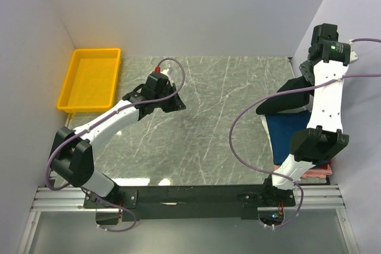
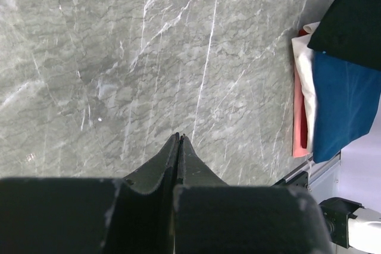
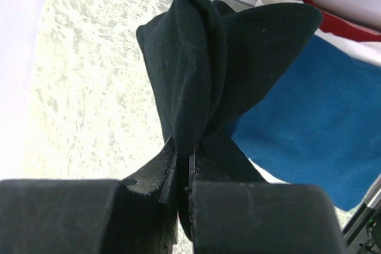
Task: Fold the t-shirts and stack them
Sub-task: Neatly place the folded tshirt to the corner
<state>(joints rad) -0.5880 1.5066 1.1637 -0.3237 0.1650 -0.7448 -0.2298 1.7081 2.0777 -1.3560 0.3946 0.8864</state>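
The black t-shirt in my right gripper will next move back from the far end of the stack, over the blue t-shirt (image 1: 287, 134) (image 3: 314, 124).
At the right edge of the marble table (image 1: 208, 123) lies a stack of folded t-shirts: a navy blue one (image 1: 284, 138) on top, a white one (image 2: 305, 75) under it and a pink/red one (image 1: 318, 172) at the bottom. My right gripper (image 3: 183, 147) is shut on a bunched fold of the black t-shirt (image 3: 202, 69), which hangs lifted over the blue one (image 3: 315, 135). In the top view the black cloth (image 1: 283, 102) drapes across the far end of the stack. My left gripper (image 2: 179, 138) is shut on nothing above the bare table, left of the middle.
A yellow plastic tray (image 1: 90, 78) stands at the far left corner. Grey walls close in the left, back and right sides. The right arm (image 1: 324, 102) reaches over the stack along the right wall.
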